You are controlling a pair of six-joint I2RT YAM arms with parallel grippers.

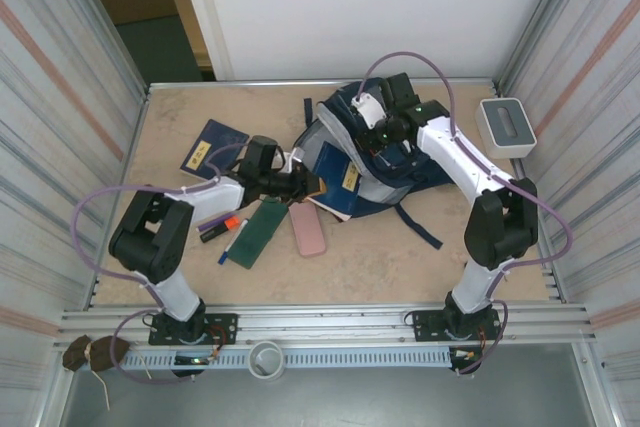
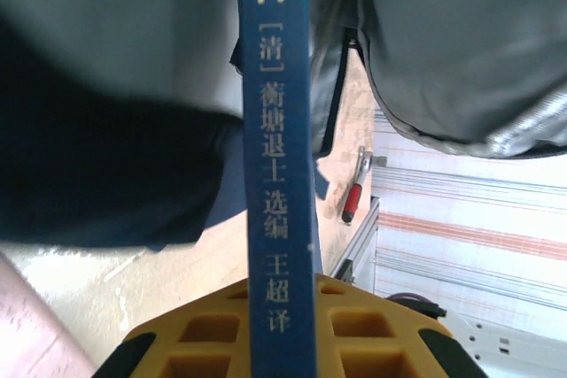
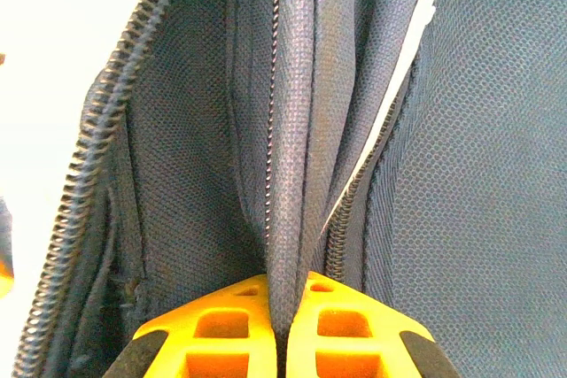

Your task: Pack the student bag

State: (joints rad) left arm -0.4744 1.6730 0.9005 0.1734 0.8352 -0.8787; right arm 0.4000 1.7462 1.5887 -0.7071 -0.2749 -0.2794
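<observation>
I will move my right gripper gently toward the white-grey box next and let go of the bag's piped fabric edge point(image 1: 363, 139) point(image 3: 287, 258) between its fingers, holding the bag's opening open for the book.
The student bag point(image 1: 385, 162), navy fabric, lies at the back middle of the table with its mouth facing left. My left gripper point(image 1: 300, 184) is shut on a blue book point(image 1: 335, 175) whose far end is at the bag's mouth. In the left wrist view the book's spine point(image 2: 279, 174), with gold lettering, runs up between the yellow fingers point(image 2: 372, 334) toward the bag's dark inside point(image 2: 106, 165). My right gripper point(image 1: 385, 129) is over the bag's top edge. Its yellow fingers point(image 3: 221, 334) are shut on a fold of the bag's fabric point(image 3: 291, 157) beside a zipper.
A second blue book point(image 1: 213, 147), a green notebook point(image 1: 255, 232), a pink case point(image 1: 307, 229) and markers point(image 1: 222, 225) lie on the table left of the bag. A white-grey box point(image 1: 508, 125) stands at the back right. A bag strap point(image 1: 415, 222) trails forward.
</observation>
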